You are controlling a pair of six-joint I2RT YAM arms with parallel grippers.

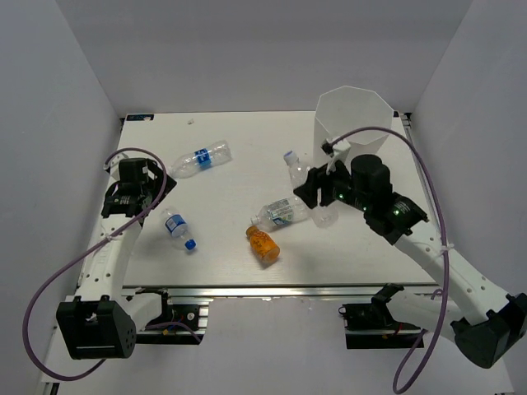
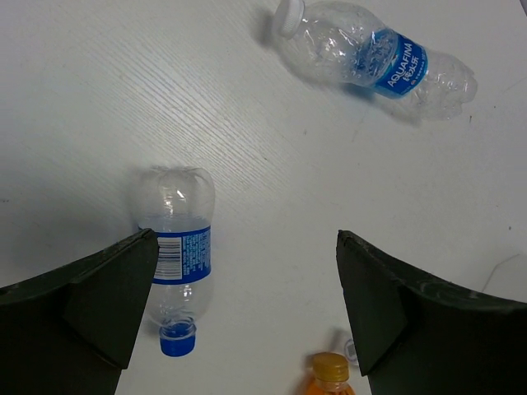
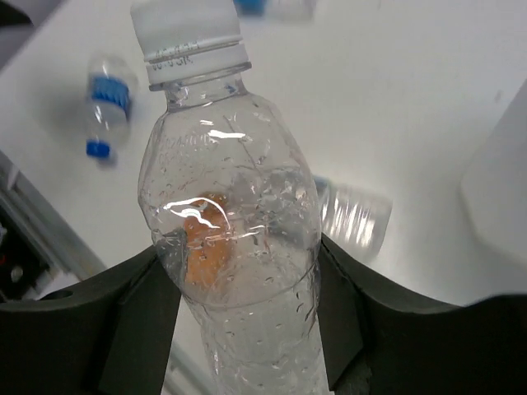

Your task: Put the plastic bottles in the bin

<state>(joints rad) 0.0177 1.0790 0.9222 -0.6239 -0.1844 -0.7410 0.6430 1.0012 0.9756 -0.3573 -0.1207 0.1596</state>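
The robot's left gripper needs to move down and back toward the base next, onto the body of the blue-capped bottle beside its label, since the bottle lies below the gripper's open fingers.
My right gripper (image 1: 317, 193) (image 3: 243, 288) is shut on the clear unlabelled bottle (image 1: 326, 216) (image 3: 230, 230) with a white cap, held above the table just in front of the tall white faceted bin (image 1: 354, 115). A clear bottle with a green-white label (image 1: 280, 212) and the short orange bottle (image 1: 263, 244) lie left of it. My left gripper (image 1: 140, 193) (image 2: 247, 280) is open and empty above the table. A blue-label bottle with a blue cap (image 1: 177, 228) (image 2: 177, 255) lies by its left finger. The other blue-label bottle (image 1: 202, 158) (image 2: 375, 58) lies farther back.
The orange bottle's cap (image 2: 331, 370) shows at the bottom edge of the left wrist view. The bin's white wall (image 3: 502, 181) is blurred at the right of the right wrist view. Grey walls close the table on three sides.
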